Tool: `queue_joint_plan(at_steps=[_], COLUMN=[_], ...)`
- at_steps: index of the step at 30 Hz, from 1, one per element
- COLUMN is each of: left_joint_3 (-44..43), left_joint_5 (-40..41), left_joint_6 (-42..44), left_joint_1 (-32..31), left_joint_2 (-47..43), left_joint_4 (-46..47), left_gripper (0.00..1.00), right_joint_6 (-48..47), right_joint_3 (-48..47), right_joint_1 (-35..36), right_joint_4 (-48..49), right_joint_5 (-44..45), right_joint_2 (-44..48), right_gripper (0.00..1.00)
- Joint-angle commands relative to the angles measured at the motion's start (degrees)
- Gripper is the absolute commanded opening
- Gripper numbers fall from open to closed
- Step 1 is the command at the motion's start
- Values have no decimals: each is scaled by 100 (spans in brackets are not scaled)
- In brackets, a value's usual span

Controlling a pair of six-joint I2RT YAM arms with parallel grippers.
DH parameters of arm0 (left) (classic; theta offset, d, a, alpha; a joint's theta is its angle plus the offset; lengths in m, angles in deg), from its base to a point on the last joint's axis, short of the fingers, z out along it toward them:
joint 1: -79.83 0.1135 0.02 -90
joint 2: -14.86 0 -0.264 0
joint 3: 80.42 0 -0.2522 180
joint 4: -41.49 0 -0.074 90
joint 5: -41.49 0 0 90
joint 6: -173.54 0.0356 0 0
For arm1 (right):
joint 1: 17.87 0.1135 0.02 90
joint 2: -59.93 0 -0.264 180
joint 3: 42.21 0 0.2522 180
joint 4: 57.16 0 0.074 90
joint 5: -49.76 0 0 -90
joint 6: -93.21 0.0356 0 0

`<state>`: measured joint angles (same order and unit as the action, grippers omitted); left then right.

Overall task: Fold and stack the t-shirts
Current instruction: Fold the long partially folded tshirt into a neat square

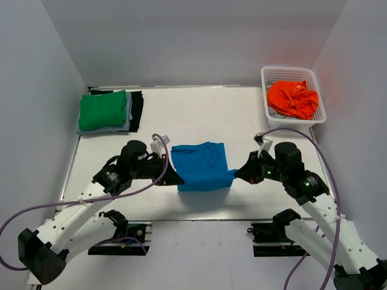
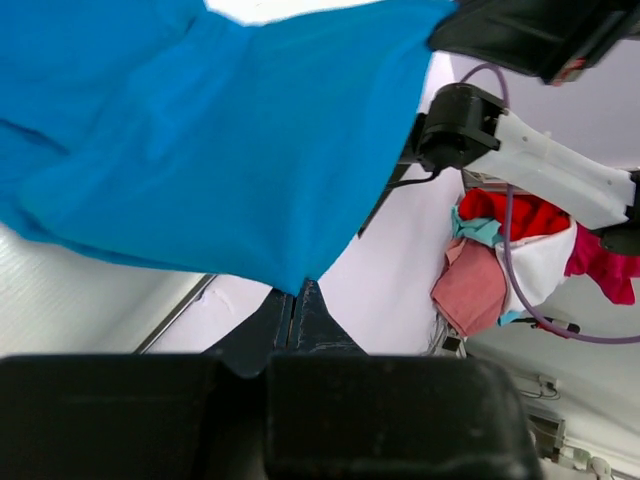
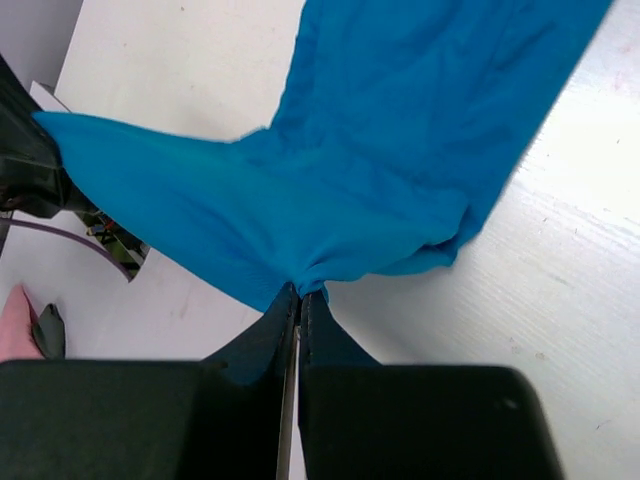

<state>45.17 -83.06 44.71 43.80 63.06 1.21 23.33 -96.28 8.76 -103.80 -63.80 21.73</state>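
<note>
The shirt's held corner goes outward and down with my left gripper next, for release on the shirt's far edge (image 1: 175,149), as that edge lies outward of my gripper.
The bright blue t-shirt (image 1: 201,165) lies partly folded in the middle of the table, its near edge lifted. My left gripper (image 1: 179,179) is shut on its near left corner (image 2: 300,280). My right gripper (image 1: 234,174) is shut on its near right corner (image 3: 305,283). The shirt hangs stretched between them, seen from close in both wrist views (image 2: 210,130) (image 3: 400,150). A green t-shirt (image 1: 102,109) lies folded on top of a stack of a light blue and a dark one at the far left. An orange t-shirt (image 1: 294,98) lies crumpled in the basket.
A white mesh basket (image 1: 268,72) stands at the far right corner of the table. The folded stack sits at the far left corner. White walls close in the table on three sides. Cables loop beside both arms.
</note>
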Motion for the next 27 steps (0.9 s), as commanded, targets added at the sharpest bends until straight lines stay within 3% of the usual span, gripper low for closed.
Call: queue_joint_plan(at_steps=[1, 10, 17, 27], left_joint_3=[92, -303, -831, -1367], left_joint_5=[105, 931, 2029, 2910], left_joint_6=[-28, 24, 24, 24], left_joint_1=[8, 149, 149, 201], left_joint_2=[22, 558, 971, 1850], left_joint_4=[-195, 33, -28, -91], left_gripper=[0, 0, 0, 0], right_joint_6=[-193, -61, 159, -34], right_joint_3=[-284, -468, -583, -1153], right_joint_1=[-44, -70, -71, -88], right_joint_4=[422, 1161, 1951, 2278], right_joint_5=[201, 852, 1562, 1678], right_joint_2=[14, -855, -1392, -2569], right_gripper=[0, 0, 0, 0])
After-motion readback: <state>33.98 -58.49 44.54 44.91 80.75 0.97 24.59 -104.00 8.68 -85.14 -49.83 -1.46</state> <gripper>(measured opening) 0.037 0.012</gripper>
